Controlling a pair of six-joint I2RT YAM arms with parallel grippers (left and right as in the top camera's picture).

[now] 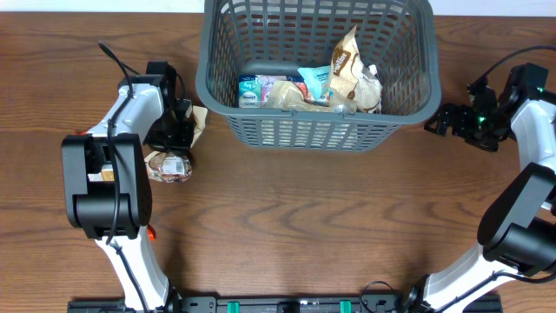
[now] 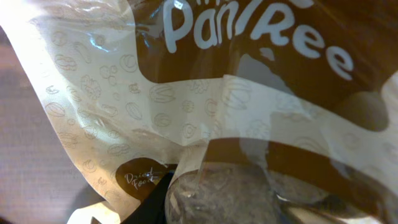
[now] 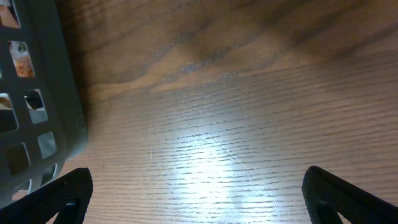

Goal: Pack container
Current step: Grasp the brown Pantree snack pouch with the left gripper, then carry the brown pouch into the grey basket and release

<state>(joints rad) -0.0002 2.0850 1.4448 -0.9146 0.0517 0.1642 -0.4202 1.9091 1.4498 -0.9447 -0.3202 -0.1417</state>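
My left gripper will lift the brown and cream packet, move over the basket's rim to the right in the overhead view and release it over the basket's nearer end [image 1: 259, 80], where packets lie low.
The container [image 1: 295, 130], a dark grey lattice basket, stands at the back middle and holds several snack packets [image 1: 347, 80]. Its corner shows in the right wrist view [image 3: 34, 118]. A brown and cream snack packet [image 1: 171, 163] with a clear window lies on the table left of the basket. It fills the left wrist view [image 2: 205, 93]. My left gripper [image 1: 180, 130] is down on this packet, its jaws [image 2: 224, 211] closed in around it. My right gripper [image 1: 437, 122] is open and empty over bare wood [image 3: 199, 199], just right of the basket.
The wooden table [image 1: 304, 226] stretches in front of the basket. Both arm bases stand at the front corners. A cable [image 1: 113, 56] runs behind the left arm.
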